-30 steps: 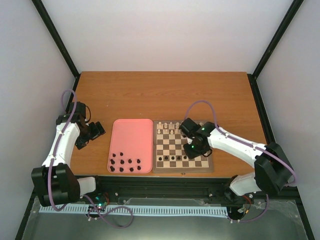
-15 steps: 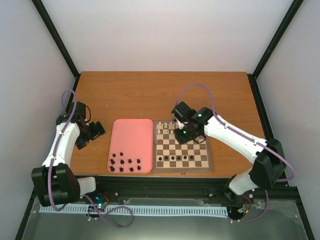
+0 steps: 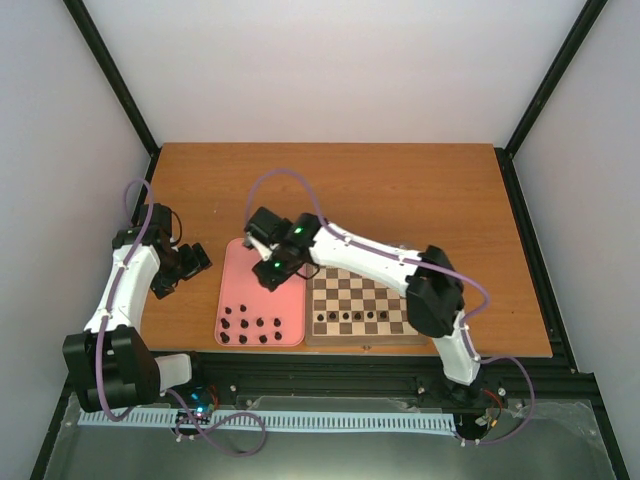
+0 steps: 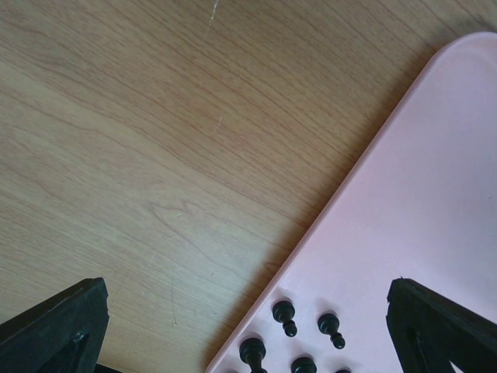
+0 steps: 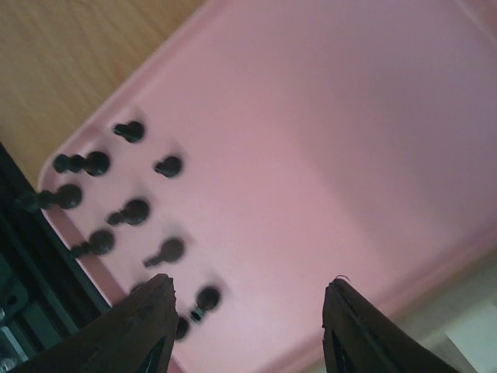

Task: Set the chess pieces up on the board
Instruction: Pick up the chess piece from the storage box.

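Observation:
I will next lower my right gripper back and to the left in the top view onto the inner dark pawn of the farthest pair (image 3: 243, 308) (image 5: 168, 166), as bare tray is all around it.
The board (image 3: 392, 298) lies right of the pink tray (image 3: 250, 285). A row of dark chess pieces (image 3: 350, 317) stands near its front edge. My right arm hides its far rows. Several dark pieces (image 3: 250, 330) lie at the tray's near end. My right gripper (image 3: 270, 270) hangs open and empty over the middle of the tray. In the right wrist view the gripper (image 5: 248, 326) is above bare tray (image 5: 326, 140), with the dark pieces (image 5: 128, 210) to its left. My left gripper (image 3: 188, 260) is open beside the tray's left edge. In the left wrist view the gripper (image 4: 248, 334) has nothing between its fingers, and some dark pieces (image 4: 283, 313) stand in the tray beyond.
The wooden table (image 3: 330, 190) stretches behind the tray and board. Black frame posts (image 3: 120, 90) stand at the back corners, and white walls close the sides. My right arm (image 3: 370, 260) lies across the board's far half.
My right arm has swung left from the board's far rows to above the pink tray. My left arm has not moved.

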`<state>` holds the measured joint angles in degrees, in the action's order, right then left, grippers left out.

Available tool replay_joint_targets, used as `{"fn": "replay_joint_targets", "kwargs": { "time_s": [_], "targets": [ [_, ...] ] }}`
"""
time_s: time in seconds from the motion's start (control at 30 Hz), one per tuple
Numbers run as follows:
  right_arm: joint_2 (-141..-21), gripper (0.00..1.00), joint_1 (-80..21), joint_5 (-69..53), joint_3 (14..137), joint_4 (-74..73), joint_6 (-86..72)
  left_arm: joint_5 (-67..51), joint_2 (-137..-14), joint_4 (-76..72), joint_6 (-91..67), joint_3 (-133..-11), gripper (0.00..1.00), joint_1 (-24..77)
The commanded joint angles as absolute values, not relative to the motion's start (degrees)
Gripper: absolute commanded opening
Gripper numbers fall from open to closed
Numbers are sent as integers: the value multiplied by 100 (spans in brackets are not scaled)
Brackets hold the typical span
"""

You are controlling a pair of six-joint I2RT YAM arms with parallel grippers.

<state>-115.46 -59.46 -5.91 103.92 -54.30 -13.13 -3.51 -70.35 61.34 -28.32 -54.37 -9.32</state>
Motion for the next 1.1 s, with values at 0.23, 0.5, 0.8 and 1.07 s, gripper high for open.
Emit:
{"fn": "replay_joint_targets", "kwargs": {
  "time_s": [0.23,0.5,0.8,1.07],
  "targets": [
    [-13086,52,-6391,-1386,11723,-5305,-748,-437,-7037,6100,-2804,-5572,100,-981],
    [-13710,52,-6416,-1698,12173,-5395,-657,-466,-6902,6099,-2821,-5477,100,-982],
    [-14041,48,-6416,-1629,12472,-5480,-668,-503,-6908,6091,-2821,-5489,100,-979],
    [-14299,45,-6418,-1602,12695,-5571,-659,-503,-6886,6089,-2830,-5480,100,-984]
  ]
}}
